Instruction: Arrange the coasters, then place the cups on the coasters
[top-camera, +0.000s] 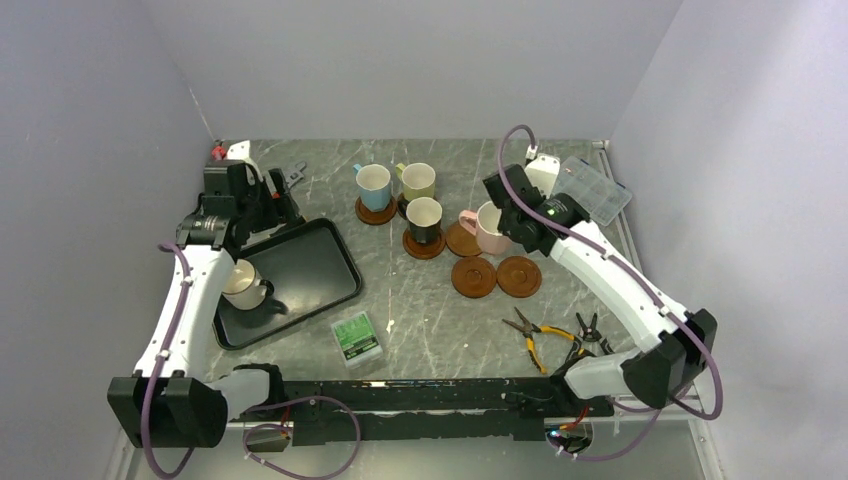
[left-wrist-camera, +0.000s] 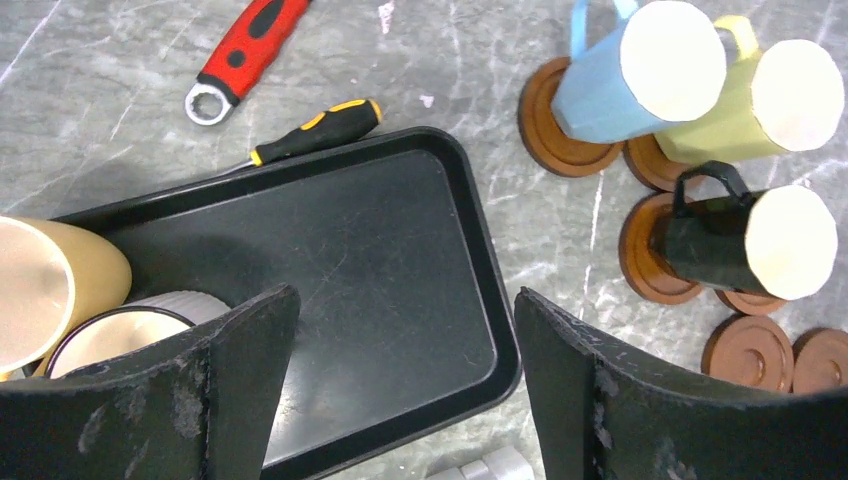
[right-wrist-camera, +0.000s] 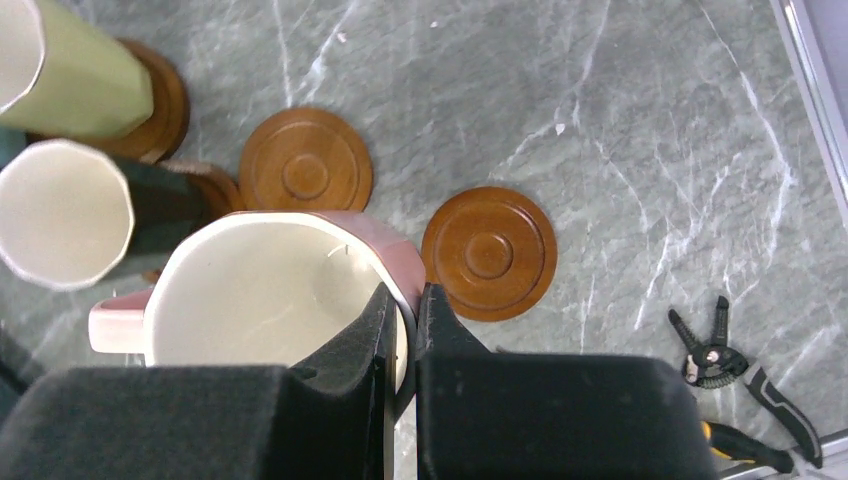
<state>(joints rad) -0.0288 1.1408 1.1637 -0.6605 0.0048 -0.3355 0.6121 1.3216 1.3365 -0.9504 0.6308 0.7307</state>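
My right gripper is higher than an empty coaster by the black cup that lies to the gripper's left in the top view, so it needs to shift there, go down and release.
My right gripper is shut on the rim of the pink cup, one finger inside and one outside. The cup hangs over a coaster, well clear of it. Two bare coasters lie beside it. The light blue cup, olive cup and black cup each stand on a coaster. My left gripper is open and holds nothing above the black tray. A yellow cup and a white cup sit in the tray's left end.
A red wrench and a screwdriver lie beyond the tray. Pliers and cutters lie at the near right. A small green box sits near the tray, and a clear box at the far right.
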